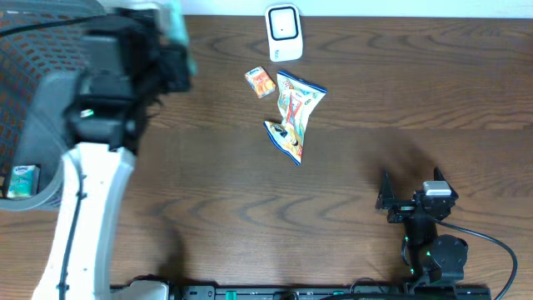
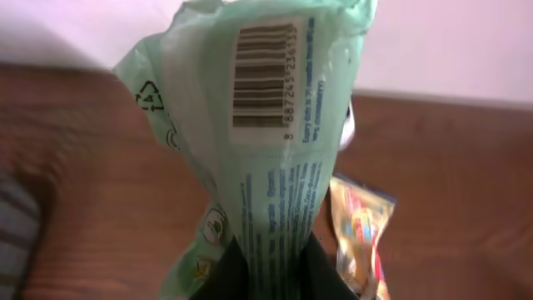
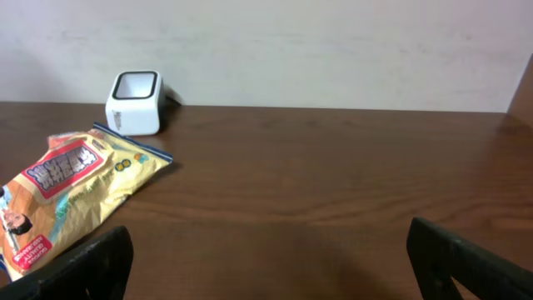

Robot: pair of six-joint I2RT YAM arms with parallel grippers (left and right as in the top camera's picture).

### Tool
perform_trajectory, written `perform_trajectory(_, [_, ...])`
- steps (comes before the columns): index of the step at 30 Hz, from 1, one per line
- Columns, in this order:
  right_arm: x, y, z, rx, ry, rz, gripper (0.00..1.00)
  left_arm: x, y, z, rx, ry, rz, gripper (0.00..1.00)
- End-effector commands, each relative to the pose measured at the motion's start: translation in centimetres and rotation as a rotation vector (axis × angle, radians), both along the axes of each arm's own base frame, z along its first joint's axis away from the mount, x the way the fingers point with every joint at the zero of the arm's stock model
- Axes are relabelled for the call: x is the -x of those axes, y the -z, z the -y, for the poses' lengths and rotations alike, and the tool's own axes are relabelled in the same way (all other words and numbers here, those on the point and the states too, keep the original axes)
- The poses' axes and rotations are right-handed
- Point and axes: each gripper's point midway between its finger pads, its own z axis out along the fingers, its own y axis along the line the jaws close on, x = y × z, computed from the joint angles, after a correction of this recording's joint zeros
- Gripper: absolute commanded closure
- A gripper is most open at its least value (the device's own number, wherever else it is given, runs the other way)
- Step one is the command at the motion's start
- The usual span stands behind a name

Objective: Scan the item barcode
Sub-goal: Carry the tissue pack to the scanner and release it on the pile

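Observation:
My left gripper carries the pale green packet (image 1: pixel 175 23) toward the bare table on the basket side of the yellow snack bag and opens next.
My left gripper (image 2: pixel 271 271) is shut on the lower end of a pale green packet (image 2: pixel 258 142), held up above the table. The packet's barcode (image 2: pixel 262 75) faces the left wrist camera. From overhead the packet (image 1: pixel 175 23) shows as a green blur at the raised left arm, far left of the white scanner (image 1: pixel 283 33) at the table's back edge. The scanner (image 3: pixel 135 102) also stands in the right wrist view at the far left. My right gripper (image 1: pixel 410 190) hangs still above the table at the front right, open, with nothing between its fingers (image 3: pixel 92 267).
A yellow snack bag (image 1: pixel 293 112) and a small orange packet (image 1: pixel 261 81) lie in front of the scanner. A mesh basket (image 1: pixel 25 75) sits at the left edge with a small green box (image 1: pixel 21 179) in it. The snack bag (image 2: pixel 358 233) lies below the held packet.

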Motion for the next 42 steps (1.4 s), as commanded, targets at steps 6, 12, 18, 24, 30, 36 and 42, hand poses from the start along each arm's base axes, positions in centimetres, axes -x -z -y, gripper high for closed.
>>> perform_trajectory(6, [0.0,0.1,0.2,0.015,0.007,-0.002,0.01,-1.3,11.1,6.7,-0.142,0.129,-0.261,0.93])
perform_trajectory(12, [0.0,0.1,0.2,0.015,0.007,-0.002,0.01,-2.1,18.9,9.8,-0.188,0.191,-0.396,0.91])
perform_trajectory(18, [0.0,0.1,0.2,0.015,0.007,-0.002,0.01,-1.7,22.7,10.7,-0.214,0.212,-0.472,0.58])
perform_trajectory(24, [0.0,0.1,0.2,0.015,0.007,-0.002,0.01,-2.6,19.6,10.5,-0.194,0.201,-0.402,0.43])
perform_trajectory(30, [0.0,0.1,0.2,0.015,0.007,-0.002,0.01,-5.1,9.0,5.0,-0.212,0.024,-0.142,0.42])
perform_trajectory(36, [0.0,0.1,0.2,0.015,0.007,-0.002,0.01,-4.1,-1.3,-7.0,-0.312,-0.346,0.096,0.33])
perform_trajectory(42, [0.0,0.1,0.2,0.015,0.007,-0.002,0.01,-0.5,-3.7,-20.5,-0.411,-0.666,0.084,0.33])
